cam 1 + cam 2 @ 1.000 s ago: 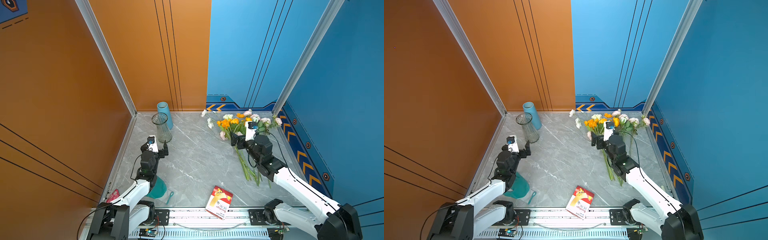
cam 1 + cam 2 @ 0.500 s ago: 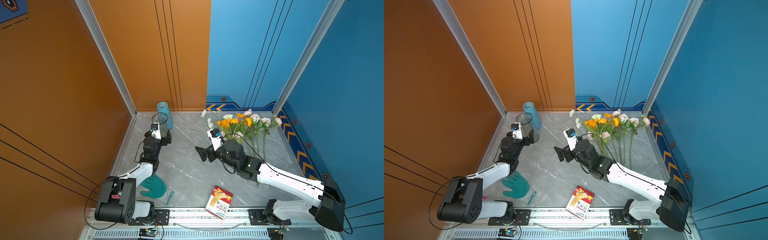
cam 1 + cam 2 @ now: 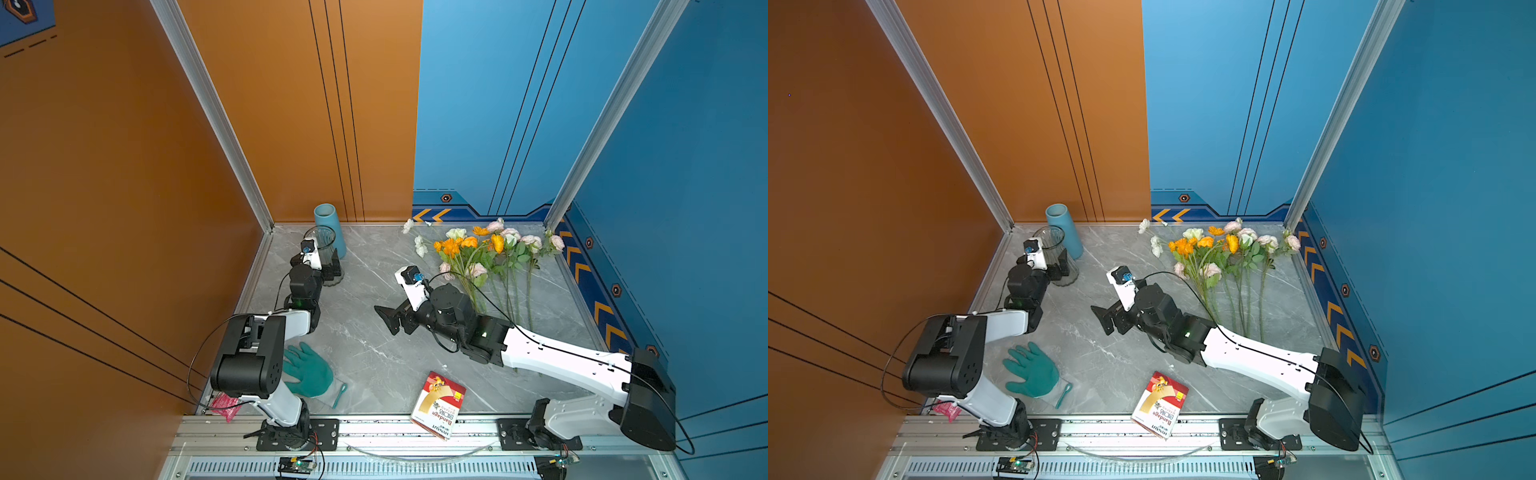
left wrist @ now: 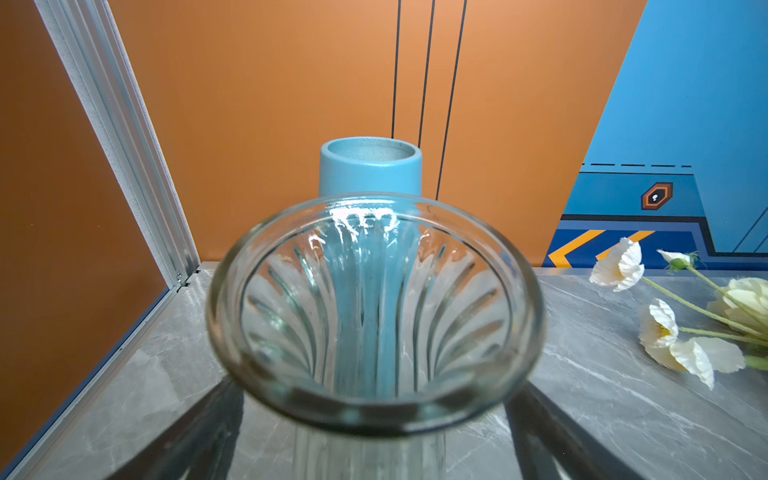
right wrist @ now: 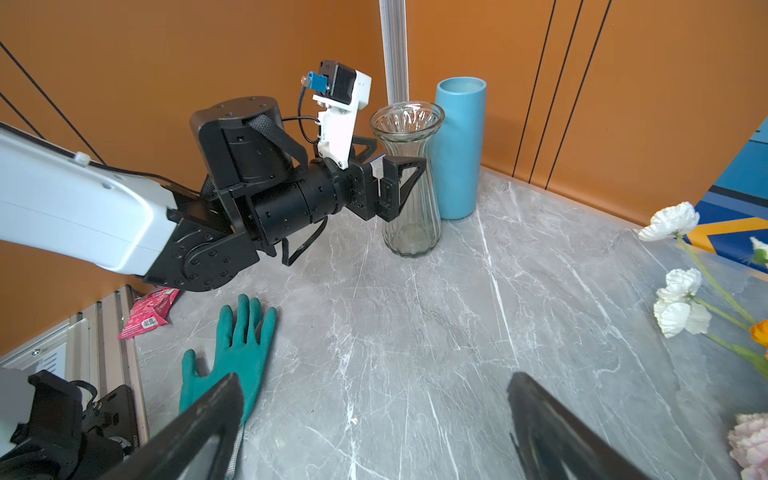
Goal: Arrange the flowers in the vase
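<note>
I need to push my left gripper a little farther outward around the ribbed vase's narrow waist (image 3: 325, 252) (image 4: 369, 454) next and close it there, because its open fingers are already on either side of the glass.
The flowers (image 3: 490, 257) (image 3: 1225, 253) lie loose at the back right of the table, with orange, pale pink and white blooms on long green stems; white blooms (image 4: 665, 332) (image 5: 681, 307) show in both wrist views. A clear ribbed glass vase (image 3: 324, 239) (image 3: 1054, 239) (image 4: 232, 332) (image 5: 411, 232) stands upright at the back left, empty. My left gripper (image 3: 318, 266) (image 3: 1044, 266) (image 4: 378, 415) (image 5: 386, 166) is open, a finger on each side of the vase's waist with gaps showing. My right gripper (image 3: 388, 320) (image 3: 1104, 320) (image 5: 374, 380) is open and empty over bare table, left of the stems.
A blue cylinder vase (image 3: 330, 224) (image 3: 1063, 224) (image 4: 370, 170) (image 5: 457, 145) stands right behind the glass one, near the orange wall. A green glove (image 3: 307, 370) (image 3: 1032, 370) (image 5: 232, 353), a red bandage box (image 3: 438, 403) (image 3: 1160, 403) and a pink packet (image 3: 224, 403) (image 5: 149, 311) lie along the front.
My left gripper has reached forward until its fingers flank the glass vase. My right arm has swung left, away from the flower stems to the middle of the table. Both stayed open.
</note>
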`<state>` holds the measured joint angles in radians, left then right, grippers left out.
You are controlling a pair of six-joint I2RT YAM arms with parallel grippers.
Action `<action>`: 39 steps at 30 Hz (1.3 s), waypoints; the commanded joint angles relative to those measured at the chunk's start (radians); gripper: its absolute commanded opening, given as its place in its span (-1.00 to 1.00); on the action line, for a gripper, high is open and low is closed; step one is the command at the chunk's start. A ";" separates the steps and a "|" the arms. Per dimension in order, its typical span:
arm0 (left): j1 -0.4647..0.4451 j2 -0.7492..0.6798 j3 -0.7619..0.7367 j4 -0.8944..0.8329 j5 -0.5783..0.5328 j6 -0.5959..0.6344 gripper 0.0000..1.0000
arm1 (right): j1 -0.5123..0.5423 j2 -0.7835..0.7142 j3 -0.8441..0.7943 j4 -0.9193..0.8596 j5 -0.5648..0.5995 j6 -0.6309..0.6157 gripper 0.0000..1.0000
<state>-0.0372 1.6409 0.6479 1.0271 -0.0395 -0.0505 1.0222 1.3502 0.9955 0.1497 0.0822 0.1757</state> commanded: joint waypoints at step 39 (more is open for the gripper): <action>0.027 0.210 0.050 0.383 0.134 0.010 0.02 | 0.006 0.089 0.050 -0.016 -0.027 -0.021 1.00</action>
<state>-0.0120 1.8797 0.7021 1.3621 0.0483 -0.0460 1.0222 1.4303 1.0149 0.1482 0.0772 0.1688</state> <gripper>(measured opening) 0.663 0.999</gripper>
